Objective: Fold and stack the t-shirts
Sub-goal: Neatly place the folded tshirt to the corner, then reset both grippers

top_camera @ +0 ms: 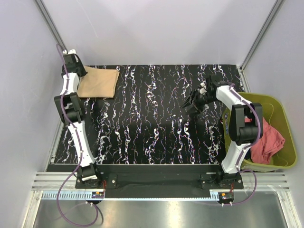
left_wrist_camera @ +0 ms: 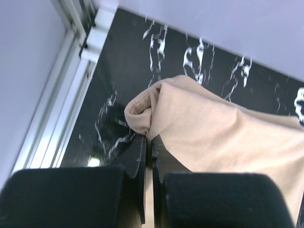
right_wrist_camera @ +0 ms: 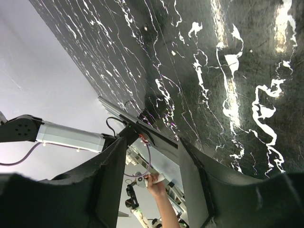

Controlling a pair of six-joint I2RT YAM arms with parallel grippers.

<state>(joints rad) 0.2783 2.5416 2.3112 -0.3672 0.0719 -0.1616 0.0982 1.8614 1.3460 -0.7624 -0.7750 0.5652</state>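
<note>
My left gripper drags the tan-beige t-shirt's rolled fold outward toward the table's bare far corner by the bar next and releases, since the black table still shows beyond the t-shirt.
The tan-beige t-shirt (top_camera: 98, 82) lies folded at the table's far left corner. My left gripper (top_camera: 81, 71) is at the shirt's left edge. In the left wrist view the jaws (left_wrist_camera: 149, 137) are shut on a rolled fold of the tan cloth (left_wrist_camera: 223, 137). The salmon-red t-shirt (top_camera: 268, 141) lies crumpled inside the olive-green bin (top_camera: 280, 102) at the right. My right gripper (top_camera: 192, 102) hovers over the black marbled table right of centre. In the right wrist view (right_wrist_camera: 154, 142) it is open and empty.
The bin stands off the table's right edge, beside the right arm. Metal frame posts (top_camera: 50, 21) rise at the back corners, in front of white walls. An aluminium rail (left_wrist_camera: 57, 109) runs along the table's left edge. A person's hand (right_wrist_camera: 154, 183) shows beyond the near edge.
</note>
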